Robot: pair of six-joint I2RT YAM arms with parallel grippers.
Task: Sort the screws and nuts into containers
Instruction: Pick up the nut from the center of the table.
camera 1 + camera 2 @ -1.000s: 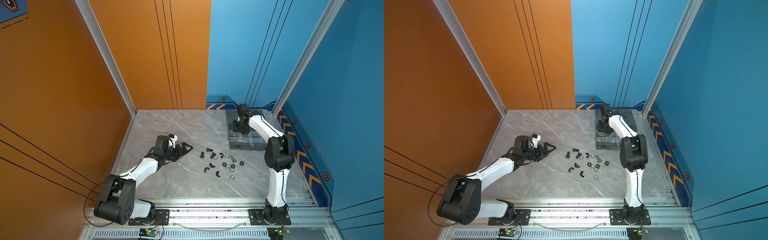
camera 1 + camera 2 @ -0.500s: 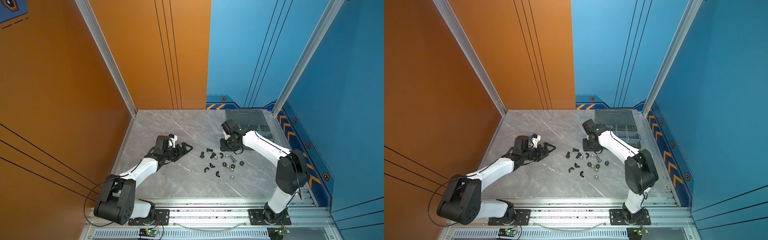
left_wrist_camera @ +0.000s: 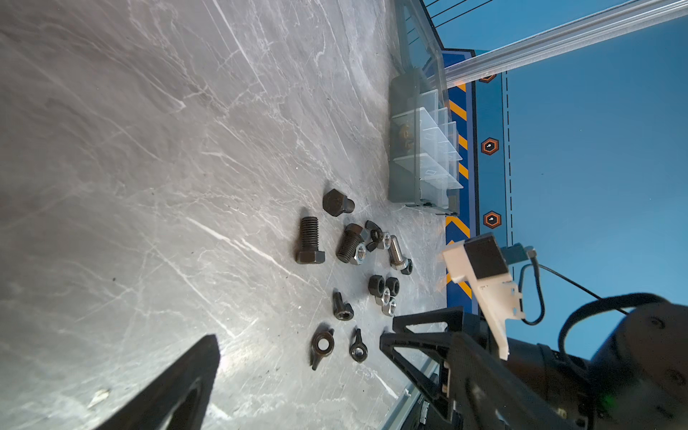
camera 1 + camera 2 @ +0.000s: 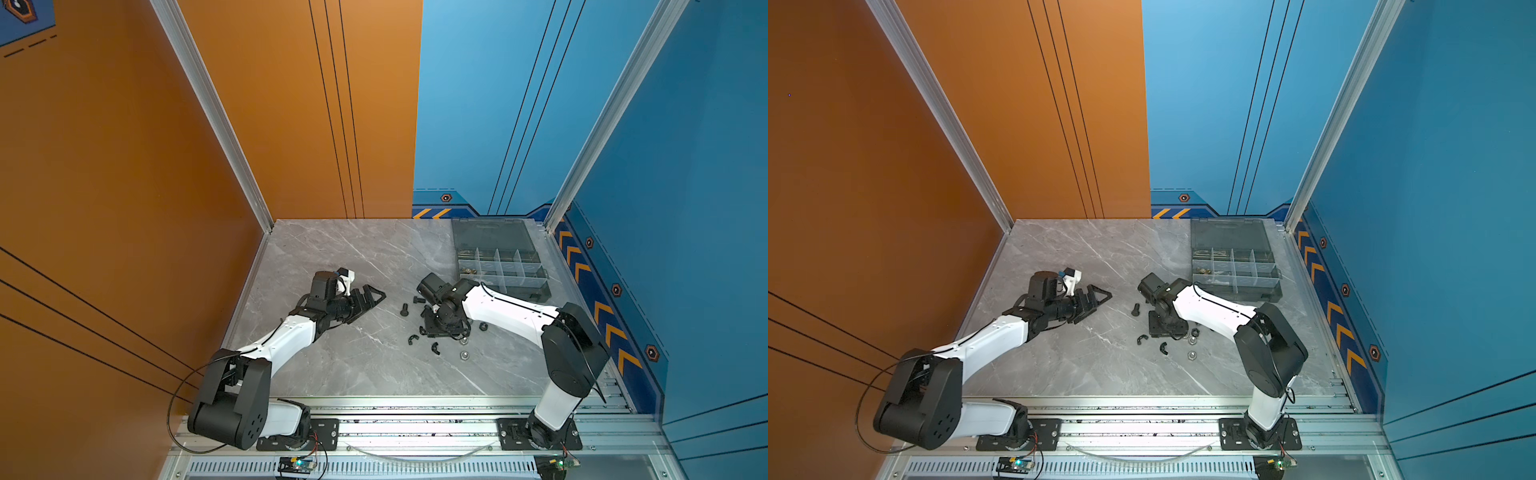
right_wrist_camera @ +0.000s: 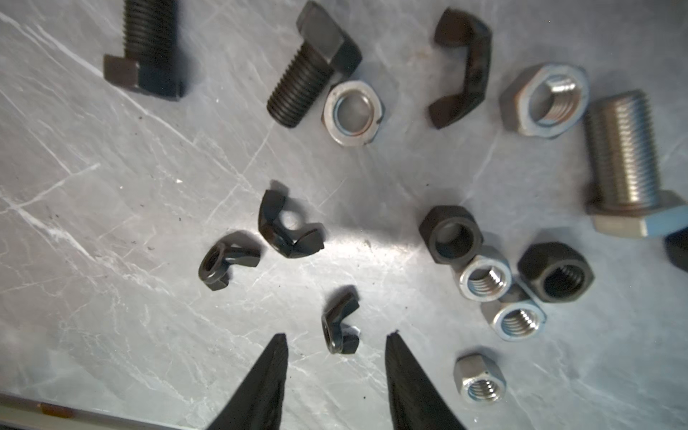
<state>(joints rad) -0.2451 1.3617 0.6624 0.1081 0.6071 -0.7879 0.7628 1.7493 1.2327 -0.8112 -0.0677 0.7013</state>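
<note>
My right gripper moves down and back onto the nearest black wing nut (image 4: pixel 435 348) (image 5: pixel 339 324) next, since it lies below the gripper's open fingers and closer to my base.
The screws and nuts lie loose on the marble table, and my right gripper (image 4: pixel 441 329) points down over them. In the right wrist view its open jaws (image 5: pixel 335 335) flank a black wing nut (image 5: pixel 338 324) without touching it. Two black bolts (image 5: pixel 309 74), a silver bolt (image 5: pixel 625 163), silver hex nuts (image 5: pixel 484 277), black hex nuts (image 5: pixel 450 234) and more wing nuts (image 5: pixel 286 227) lie beyond. The containers are compartments of a smoky grey organizer box (image 4: pixel 490 237) at the back right, one holding brass pieces (image 4: pixel 469 271). My left gripper (image 4: pixel 370 297) rests wide open and empty, left of the pile.
The box lid (image 4: pixel 1227 235) lies flat towards the back wall. One black bolt (image 4: pixel 404 309) lies apart, between the two grippers. Side walls stand close on both sides, and a metal rail (image 4: pixel 415 409) runs along the table's front edge.
My right arm has swung from the organizer box back to the pile and come down over the loose parts. The left arm has not moved.
</note>
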